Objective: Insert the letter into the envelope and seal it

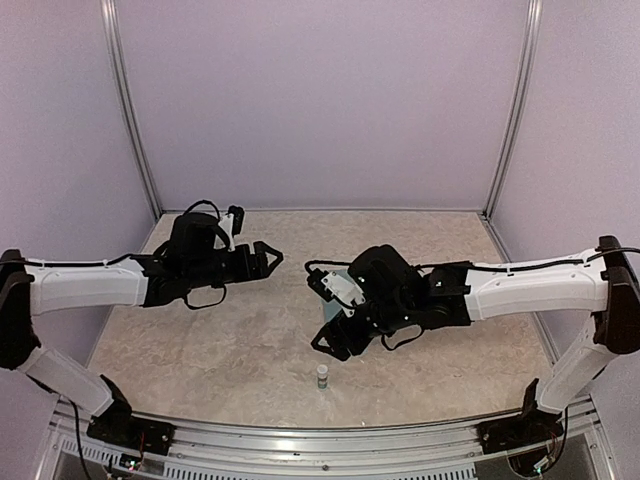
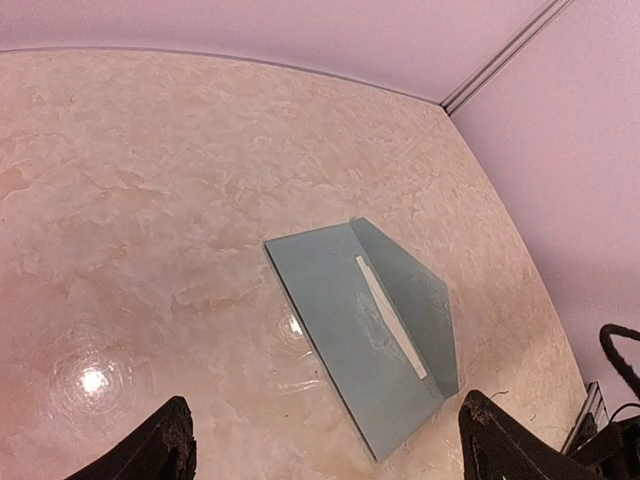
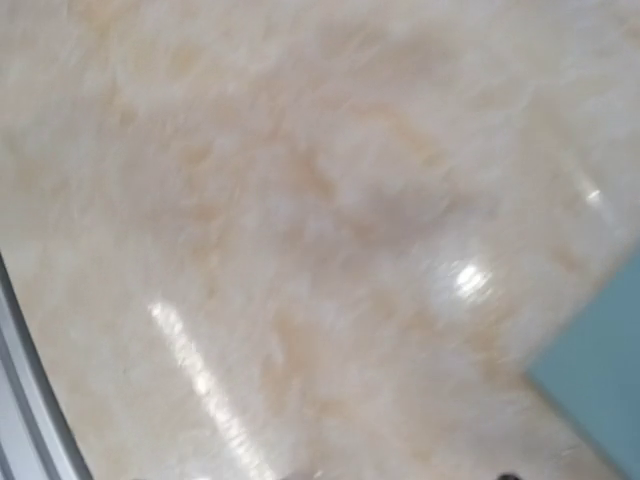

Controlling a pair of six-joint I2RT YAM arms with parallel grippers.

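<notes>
The glue stick [image 1: 322,376] stands below my left gripper, back and right in the top view; next the gripper swings there and lowers open fingers around it.
The teal-blue envelope [image 2: 345,325] lies flat on the table with its pointed flap [image 2: 415,290] folded open to the right. A narrow white strip [image 2: 391,316] runs along the fold; I cannot tell whether it is the letter, and no separate sheet shows. My left gripper [image 1: 268,258] hovers to the envelope's left, open, its two dark fingertips [image 2: 150,448] far apart and empty. My right gripper [image 1: 332,343] hangs over the envelope [image 1: 331,306] and covers most of it. Its blurred wrist view shows bare table and one envelope corner [image 3: 600,385], with nothing between the jaws.
A small glue stick [image 1: 322,376] stands upright near the front edge, just in front of the right gripper. The marbled beige table [image 1: 250,340] is walled on three sides, with a metal rail [image 3: 20,400] along the near edge.
</notes>
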